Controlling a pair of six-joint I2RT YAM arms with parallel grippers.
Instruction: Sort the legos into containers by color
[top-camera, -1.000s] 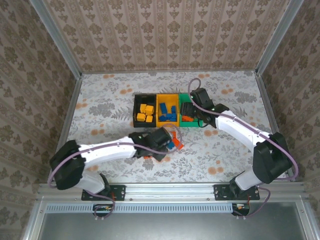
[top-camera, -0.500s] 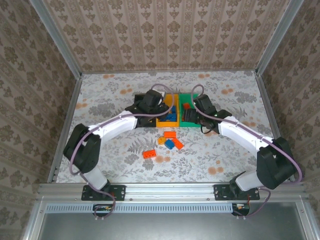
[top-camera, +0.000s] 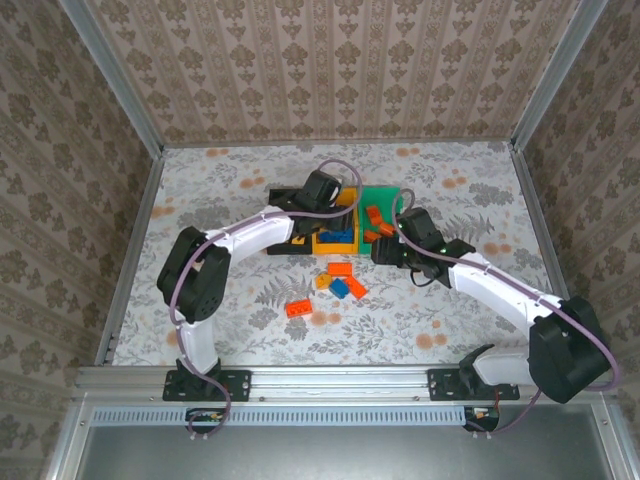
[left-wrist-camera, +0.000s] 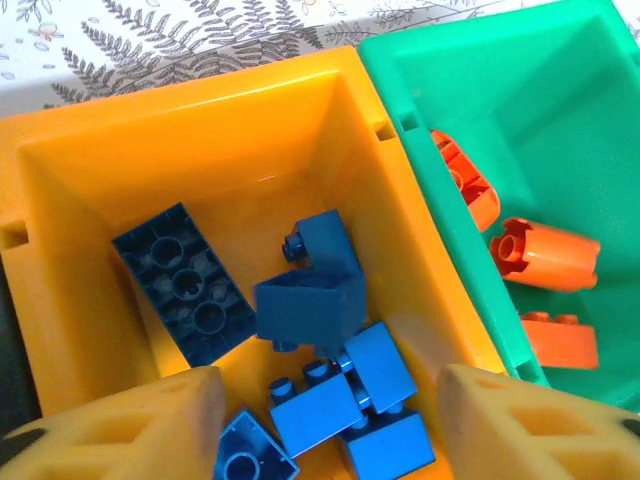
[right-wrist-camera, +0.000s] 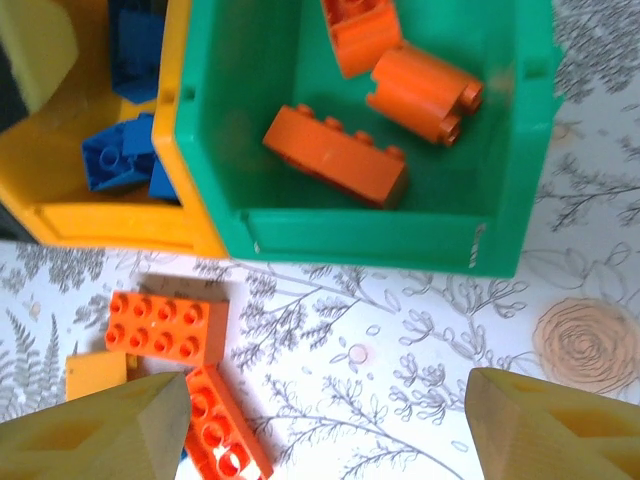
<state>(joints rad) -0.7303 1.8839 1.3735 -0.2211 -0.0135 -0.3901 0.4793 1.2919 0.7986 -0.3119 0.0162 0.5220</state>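
Note:
I should next move my right gripper back and down onto the loose blue lego (top-camera: 339, 288) between the yellow-orange and orange-red bricks, since the yellow-orange bin collects its color.
My left gripper (top-camera: 337, 204) hangs open over the yellow-orange bin (left-wrist-camera: 230, 130), nothing between its fingers (left-wrist-camera: 130, 430). Several blue legos lie in that bin, among them a long plate (left-wrist-camera: 190, 285) and a tilted brick (left-wrist-camera: 310, 305). The green bin (right-wrist-camera: 370, 240) holds three orange-red legos, such as a long one (right-wrist-camera: 335, 155) and a round one (right-wrist-camera: 420, 95). My right gripper (right-wrist-camera: 325, 430) is open over the bare table just in front of the green bin. Loose orange-red bricks (right-wrist-camera: 165, 325) (right-wrist-camera: 225, 420) lie by its left finger.
The black bin (top-camera: 280, 244) is mostly hidden under my left arm. On the table in front of the bins lie loose legos: orange-red (top-camera: 340, 268), yellow-orange (top-camera: 323, 282), blue (top-camera: 342, 288) and another orange-red (top-camera: 297, 308). Free room lies to the far left and right.
My left gripper has swung from the loose pile up to the yellow-orange bin and now stands open. My right gripper has drawn back from over the green bin toward the near side.

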